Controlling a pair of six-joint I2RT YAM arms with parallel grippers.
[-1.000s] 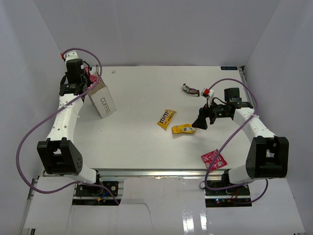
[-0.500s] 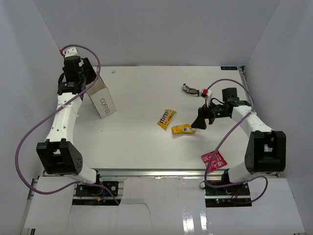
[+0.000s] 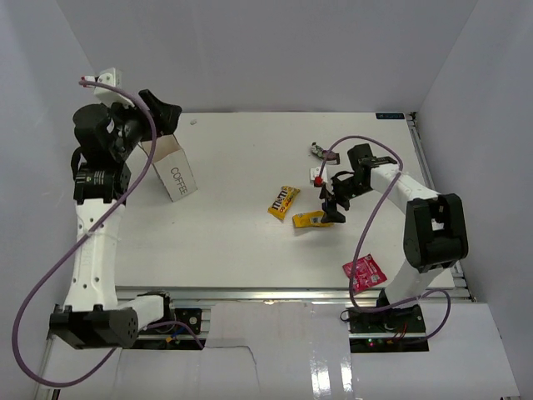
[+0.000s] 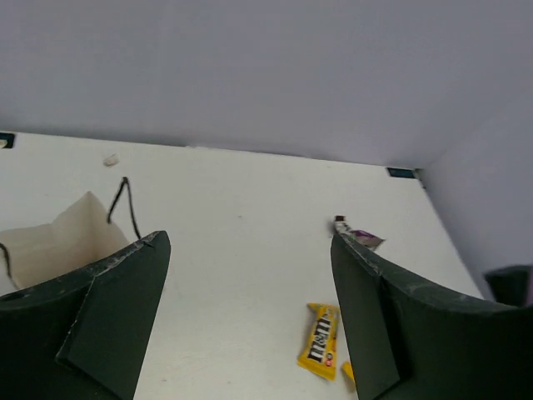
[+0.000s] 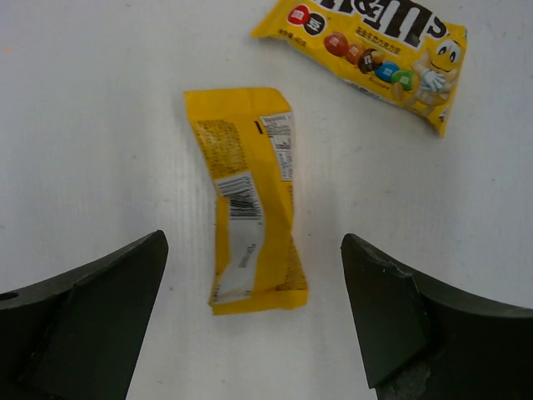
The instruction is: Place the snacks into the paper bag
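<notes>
My right gripper straddles the yellow packet far from the bag [image 3: 173, 171], so my left gripper turns, swings toward it and closes on the packet's exposed end [image 3: 299, 221] next.
The white paper bag [image 3: 173, 171] marked "COFFEE" stands at the table's back left, its open top [image 4: 50, 242] low in the left wrist view. My left gripper [image 3: 162, 112] [image 4: 248, 240] hangs open and empty above and behind the bag. Over a yellow snack packet [image 3: 311, 219] [image 5: 250, 242] lying label-down, my right gripper [image 3: 331, 208] [image 5: 252, 250] is open, one finger on each side, not touching. A second yellow packet [image 3: 283, 202] [image 5: 366, 54] [image 4: 321, 340] lies just beyond. A dark purple packet [image 3: 322, 152] [image 4: 360, 238] lies at the back. A pink-red packet [image 3: 364, 271] lies near the front right.
White walls enclose the table on the left, back and right. The right arm's purple cable [image 3: 366, 142] loops over the table near the purple packet. A small white scrap [image 3: 193, 122] lies near the back edge.
My left gripper has opened and lifted up and back from the bag; the pink packet seen at it earlier no longer shows. My right gripper has slid left over the yellow packet.
</notes>
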